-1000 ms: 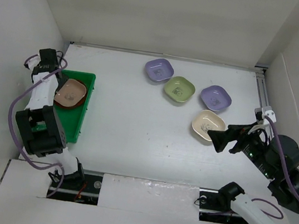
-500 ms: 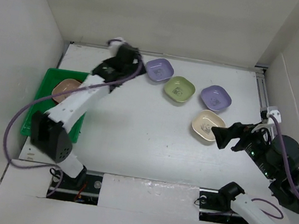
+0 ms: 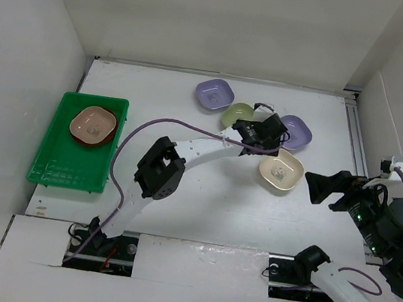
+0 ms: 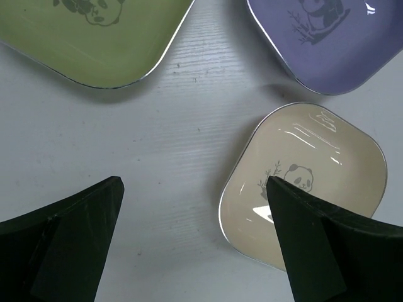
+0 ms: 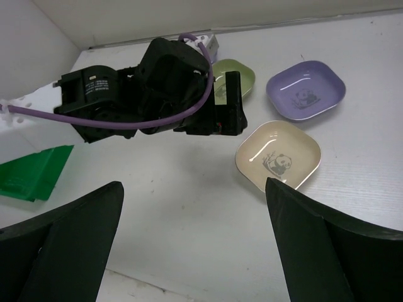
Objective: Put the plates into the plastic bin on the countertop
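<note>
Next, my left gripper lowers onto the cream dish's rim on the bin side, since that part of the rim already lies between its open fingers.
The green plastic bin [image 3: 47,166] sits at the left of the white countertop [image 3: 182,178]. It holds a brownish-pink dish [image 3: 93,123] stacked on a red-brown plate [image 3: 93,143]. A lilac dish [image 3: 215,94], an olive dish [image 3: 234,116], a second lilac dish [image 3: 295,132] and a cream dish [image 3: 280,170] lie at the back right. My left gripper [image 3: 263,132] hangs open and empty above the gap between the olive [image 4: 94,38], lilac [image 4: 321,38] and cream [image 4: 308,182] dishes. My right gripper [image 3: 315,189] is open and empty, right of the cream dish [image 5: 279,155].
The left arm [image 3: 194,146] stretches across the middle of the countertop and partly covers the olive dish; its wrist [image 5: 164,88] fills the upper left of the right wrist view. White walls bound the surface. A rail [image 3: 354,132] runs along the right edge.
The left arm has swung from over the bin, across the back of the countertop, to above the dishes at the right. The right gripper has drawn back to the right.
</note>
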You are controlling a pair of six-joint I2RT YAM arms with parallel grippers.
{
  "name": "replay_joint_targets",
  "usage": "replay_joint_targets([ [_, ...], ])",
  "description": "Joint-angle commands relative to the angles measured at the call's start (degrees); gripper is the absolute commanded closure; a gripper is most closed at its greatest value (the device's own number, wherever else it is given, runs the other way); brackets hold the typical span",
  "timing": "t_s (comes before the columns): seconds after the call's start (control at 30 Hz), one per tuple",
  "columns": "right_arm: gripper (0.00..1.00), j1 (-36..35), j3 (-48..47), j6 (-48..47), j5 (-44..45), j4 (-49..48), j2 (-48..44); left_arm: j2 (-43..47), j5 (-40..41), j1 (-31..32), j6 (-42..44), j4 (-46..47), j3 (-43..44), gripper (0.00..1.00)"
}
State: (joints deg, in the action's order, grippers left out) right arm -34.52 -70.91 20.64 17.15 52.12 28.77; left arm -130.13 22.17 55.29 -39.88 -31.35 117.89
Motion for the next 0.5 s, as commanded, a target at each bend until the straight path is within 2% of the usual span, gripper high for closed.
replay_joint_targets([
  [0.0,0.0,0.25,-1.77,0.45,0.87,1.31,-1.08,0.14,-0.37,-0.18,-2.04,-1.08,3.15,0.04],
  [0.13,0.0,0.25,-1.77,0.45,-0.97,1.32,-1.61,-0.39,-3.18,0.52,-2.75,5.06,-2.91,0.11],
  [0.3,0.0,0.25,-1.77,0.45,-2.82,0.09,-2.14,-3.56,-3.8,0.52,-4.07,5.07,-3.54,0.34],
  [0.47,0.0,0.25,-1.77,-0.08,-2.82,0.09,-2.14,-4.08,-5.12,0.52,-4.59,6.74,-7.57,0.42],
])
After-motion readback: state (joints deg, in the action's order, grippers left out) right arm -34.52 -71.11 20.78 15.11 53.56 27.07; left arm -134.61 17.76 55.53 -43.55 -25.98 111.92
